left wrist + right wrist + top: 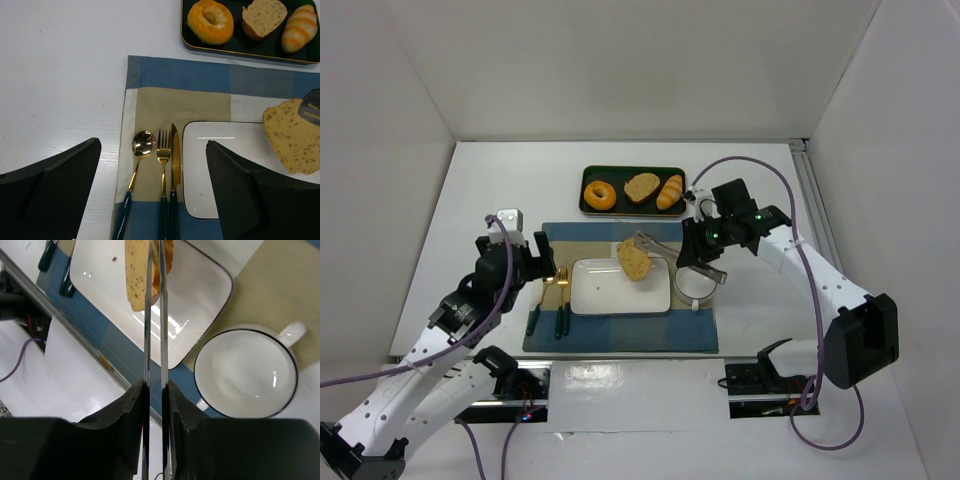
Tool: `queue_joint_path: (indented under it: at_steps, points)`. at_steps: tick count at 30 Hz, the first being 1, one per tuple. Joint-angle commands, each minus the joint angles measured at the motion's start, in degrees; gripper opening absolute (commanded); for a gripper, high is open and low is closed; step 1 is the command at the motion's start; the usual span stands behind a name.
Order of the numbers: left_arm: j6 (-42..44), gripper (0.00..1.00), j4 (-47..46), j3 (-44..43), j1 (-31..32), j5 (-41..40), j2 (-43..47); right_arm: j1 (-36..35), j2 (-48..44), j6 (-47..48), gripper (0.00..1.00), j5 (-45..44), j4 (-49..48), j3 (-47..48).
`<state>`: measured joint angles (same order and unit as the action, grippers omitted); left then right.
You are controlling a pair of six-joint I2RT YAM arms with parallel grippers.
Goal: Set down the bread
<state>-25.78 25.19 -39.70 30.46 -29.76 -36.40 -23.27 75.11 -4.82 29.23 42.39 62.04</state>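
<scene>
I will lower my right gripper next and move it left in the top view toward the plate's middle, as the bread [634,259] still hangs over the plate's far edge.
The bread [634,259] is a tan speckled oval slice, pinched on edge between the two blades of metal tongs [665,246]. It hangs over the far right part of the white rectangular plate [605,297]. My right gripper [702,256] is shut on the tongs' handles. The right wrist view shows the tongs [155,315] running from the gripper [155,385] up to the bread [136,275] above the plate [195,295]. Whether the bread touches the plate I cannot tell. My left gripper [542,258] stands open over the cutlery, holding nothing.
A white cup [692,283] stands right of the plate on the blue-and-tan placemat [620,340]. A spoon [142,145], fork [163,150] and knife [175,160] lie left of the plate. The black tray [632,213] behind holds a doughnut [599,194], a rounder slice [642,187] and a roll [670,191].
</scene>
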Motion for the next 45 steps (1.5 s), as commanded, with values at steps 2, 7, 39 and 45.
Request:
queue_joint_path:
  at_steps: [2, 7, 39, 45]
  points:
    - [-0.59, 1.00, -2.69, 0.77, -0.31, -0.56, 0.19, -2.57, -1.11, -0.62, 0.05, 4.42, -4.24, -1.83]
    - [-0.59, 1.00, -2.69, 0.77, -0.31, -0.56, 0.19, -5.21, 1.78, -1.16, 0.05, 4.96, -8.02, -3.41]
    - [-0.59, 1.00, -1.55, 0.77, -0.31, -1.09, 1.86, -9.87, 6.01, -3.27, 0.61, -1.11, -10.84, -5.53]
    - [-0.59, 1.00, -1.02, 1.29, -0.31, -1.09, 2.39, -10.40, 5.48, -4.41, 0.60, -2.25, -11.37, -5.53]
